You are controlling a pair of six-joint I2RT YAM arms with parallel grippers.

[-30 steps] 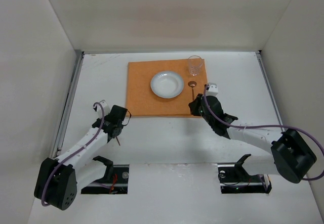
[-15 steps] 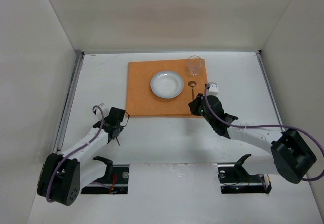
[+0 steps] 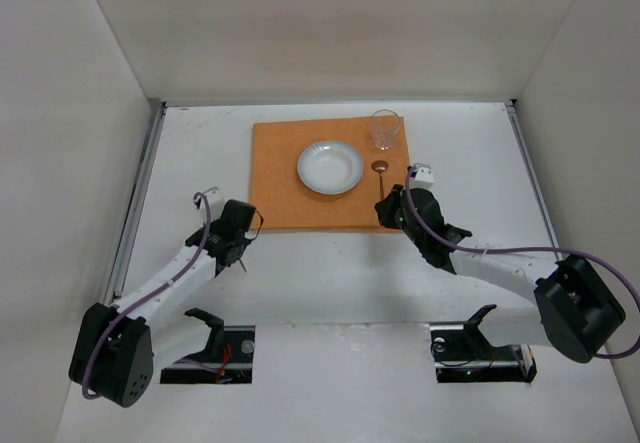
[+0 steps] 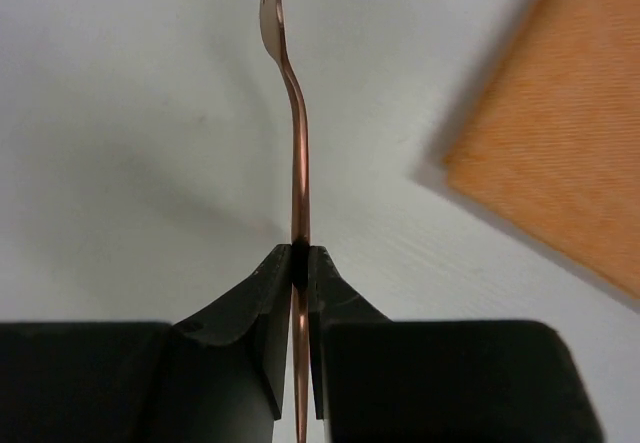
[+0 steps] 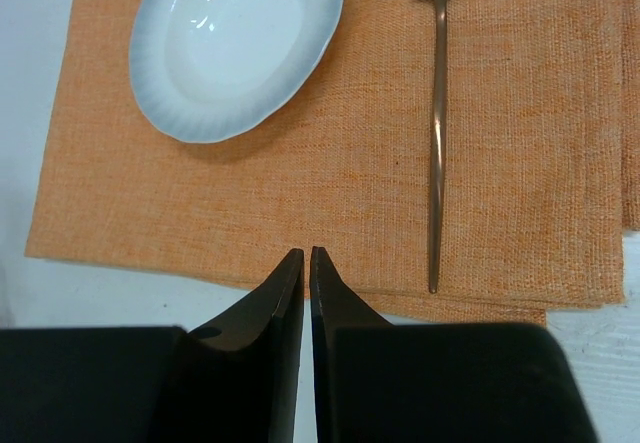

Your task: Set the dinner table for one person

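The bare part of the mat beside the bowl, opposite the spoon (image 5: 438, 123), lies outward. My left gripper will next move outward, lower the fork and let it go on that part of the mat.
My left gripper (image 4: 299, 253) is shut on a copper fork (image 4: 296, 133), tines pointing away, held over the white dinner table (image 3: 330, 273) just left of the orange mat (image 3: 280, 178). In the top view the left gripper (image 3: 238, 235) sits near the mat's front left corner. A white bowl (image 3: 330, 167) lies on the mat, with a copper spoon (image 5: 438, 123) to its right and a clear glass (image 3: 385, 129) at the back right. My right gripper (image 5: 306, 255) is shut and empty, over the mat's front edge, left of the spoon's handle; it also shows in the top view (image 3: 384, 208).
Metal side rails (image 3: 137, 198) run along the table's left and right edges. White walls enclose the table on three sides. The arm bases and mounts (image 3: 215, 343) stand at the near edge.
My left gripper has moved a little right and forward with the fork, toward the mat's front left corner. The right arm has not moved.
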